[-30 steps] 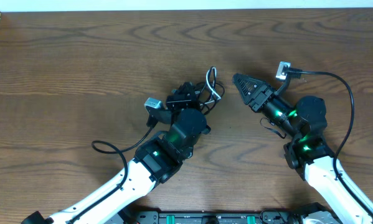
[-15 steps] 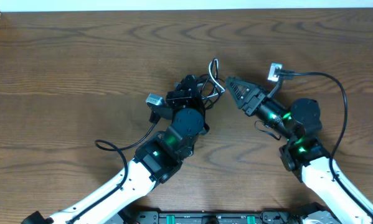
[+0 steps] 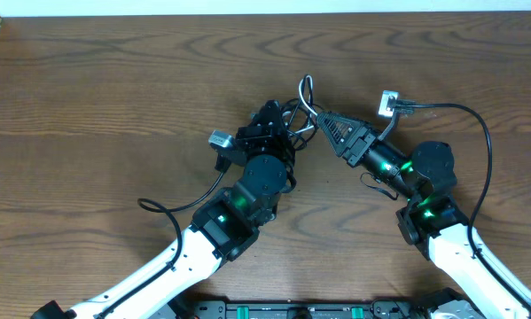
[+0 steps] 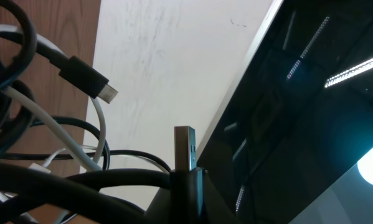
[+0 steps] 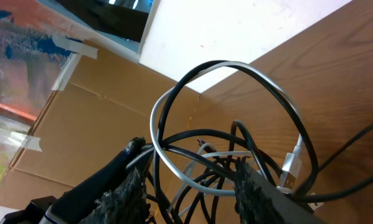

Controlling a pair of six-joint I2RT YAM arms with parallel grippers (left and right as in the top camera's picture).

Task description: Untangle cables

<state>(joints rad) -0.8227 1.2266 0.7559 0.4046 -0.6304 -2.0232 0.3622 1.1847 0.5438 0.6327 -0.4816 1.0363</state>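
Note:
The wooden table is below the left gripper's fingers, so the left gripper needs to tilt down and lower to let go of the cable bundle over the table.
The cables [image 3: 306, 96] are a tangle of thin black and white cords, lifted off the wooden table [image 3: 114, 89]. My left gripper [image 3: 271, 124] is shut on the bundle's lower part. In the left wrist view a silver plug [image 4: 185, 146] sticks up from the jaws, with black and white cables [image 4: 80, 155] looping to the left. My right gripper [image 3: 319, 116] reaches in from the right. In the right wrist view it [image 5: 189, 186] stands open, its rough black fingers [image 5: 133, 190] either side of several strands, and a black and white loop [image 5: 226, 68] arches above.
The right arm's thick black cable [image 3: 482, 120] arcs over the table at the right. The left arm's cable [image 3: 159, 211] lies at the lower left. Small camera boxes [image 3: 219, 140] sit on each wrist. A cardboard box [image 5: 80, 118] stands beyond the table's edge.
My right gripper has moved left and up to the bundle, so strands now lie between its fingers. My left gripper has shifted slightly away from me with the cables.

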